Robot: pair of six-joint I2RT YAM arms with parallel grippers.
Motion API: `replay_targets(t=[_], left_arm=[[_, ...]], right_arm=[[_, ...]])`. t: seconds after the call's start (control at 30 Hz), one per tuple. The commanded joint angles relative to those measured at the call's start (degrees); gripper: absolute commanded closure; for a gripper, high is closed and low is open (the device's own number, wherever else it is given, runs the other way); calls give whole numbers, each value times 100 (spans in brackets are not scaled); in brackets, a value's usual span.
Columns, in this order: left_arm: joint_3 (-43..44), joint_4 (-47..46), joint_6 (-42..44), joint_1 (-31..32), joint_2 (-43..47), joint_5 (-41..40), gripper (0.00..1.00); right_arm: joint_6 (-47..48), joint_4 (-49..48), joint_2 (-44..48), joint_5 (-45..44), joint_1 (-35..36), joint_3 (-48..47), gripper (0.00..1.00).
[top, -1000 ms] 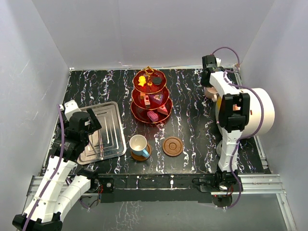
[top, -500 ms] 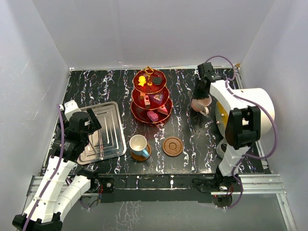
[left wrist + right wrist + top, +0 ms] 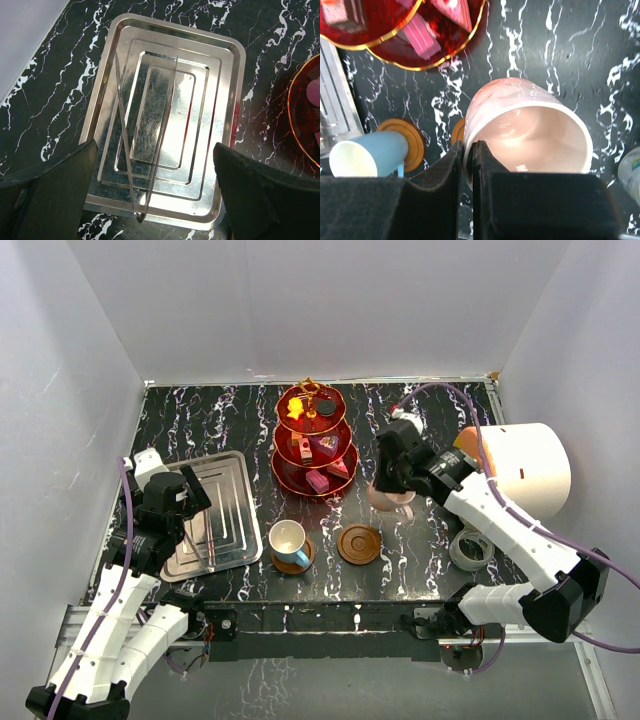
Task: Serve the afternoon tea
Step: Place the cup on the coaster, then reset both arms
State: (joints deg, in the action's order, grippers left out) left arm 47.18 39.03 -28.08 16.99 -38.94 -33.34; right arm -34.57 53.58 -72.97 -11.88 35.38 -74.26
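Next, my right gripper carries the pink cup back and left in the top view, then down onto the empty saucer (image 3: 359, 544), as the other saucer holds the blue cup (image 3: 288, 538).
The red three-tier stand (image 3: 313, 445) with block sweets stands mid-table; its lower tiers fill the top left of the right wrist view (image 3: 395, 30). A blue cup (image 3: 288, 538) sits on one brown saucer in front of it, also in the right wrist view (image 3: 365, 156). My right gripper (image 3: 388, 478) (image 3: 468, 147) is shut on the rim of the pink cup (image 3: 388, 498) (image 3: 530, 130), held tilted just above and behind the empty saucer (image 3: 359, 544), whose edge (image 3: 456, 132) peeks out beside the cup. My left gripper (image 3: 190, 495) (image 3: 155, 150) hangs open over the tray.
The silver tray (image 3: 228, 532) (image 3: 227, 100) lies at the left with clear tongs (image 3: 150, 125) in it. A big white cylinder (image 3: 520, 470) lies at the right edge, with a tape roll (image 3: 470, 548) (image 3: 631, 172) in front of it. White walls enclose the table.
My right arm has carried the pink cup from the far right corner forward and leftward to a spot by the empty saucer. The left arm has stayed still.
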Motion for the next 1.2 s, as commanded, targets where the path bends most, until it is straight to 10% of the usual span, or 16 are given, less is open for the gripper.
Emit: replay_targets(t=[0.0,0.33,0.93,1.07,1.17], left_arm=[[70,-56,71,7,17,24,1],[81,-26,57,13,18,5,1],[79,20,13,15,106,-85,1],[81,27,4,15,114,-93,1],[76,26,4,11,123,-94,1]], right_arm=[[-985,233,149,-725,746,284,100],[-2432,1244,-1106,-2081,2375,-228,100],[-2488,576,-1877,-1853,2527,140,94],[-2446,601,-1961,-1770,2527,142,87],[-2446,606,-1890,-1730,2527,99,59]])
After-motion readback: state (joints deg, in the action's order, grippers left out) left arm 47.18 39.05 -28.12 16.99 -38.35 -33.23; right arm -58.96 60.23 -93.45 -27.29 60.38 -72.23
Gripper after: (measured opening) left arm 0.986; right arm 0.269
